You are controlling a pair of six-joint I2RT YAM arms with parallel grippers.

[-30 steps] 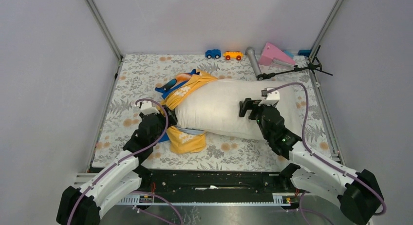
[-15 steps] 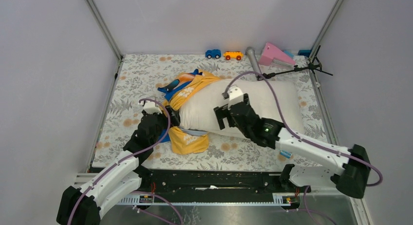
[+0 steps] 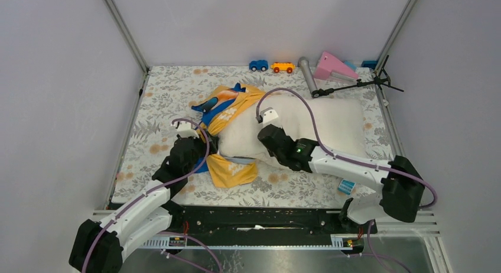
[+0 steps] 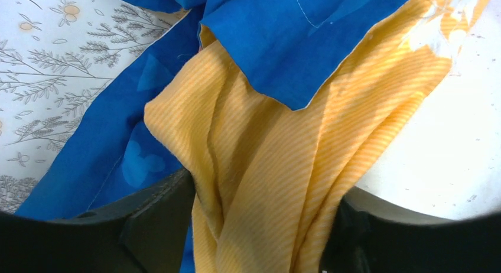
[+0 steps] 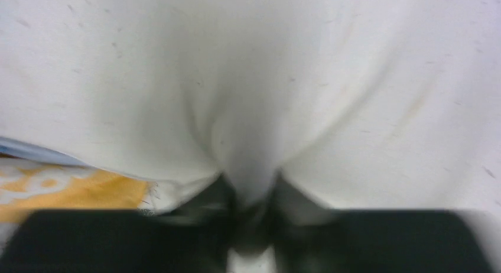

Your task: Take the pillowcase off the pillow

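The pillowcase wraps the pillow's end, so my right gripper should lift the pillow (image 3: 331, 122) to the right in the top view, then outward toward the blue toy car (image 3: 258, 65) and release it.
The off-white pillow (image 3: 331, 122) lies across the middle of the floral cloth. The yellow-orange and blue pillowcase (image 3: 231, 104) is bunched round its left end, with a flap (image 3: 233, 171) spilling onto the cloth in front. My left gripper (image 3: 204, 144) sits at that end. In the left wrist view it (image 4: 260, 226) is part open around a twisted fold of the yellow pillowcase (image 4: 272, 166), which touches both fingers (image 4: 159, 220). My right gripper (image 3: 266, 137) presses on the pillow's left part. The right wrist view shows it (image 5: 251, 196) shut on a pinch of the pillow (image 5: 248, 96).
Along the back wall stand a blue toy car (image 3: 258, 65), an orange toy car (image 3: 282, 67), a grey cylinder (image 3: 306, 73), a pink wedge (image 3: 334, 66) and a black stand (image 3: 366, 82). A small blue-white item (image 3: 345, 186) lies by the right arm. Metal frame posts border the floral cloth (image 3: 171, 90).
My right arm swept left across the pillow and its jaws closed on a pinch of the pillow. The left jaws narrowed onto the yellow fabric. The pillowcase's front flap shifted slightly.
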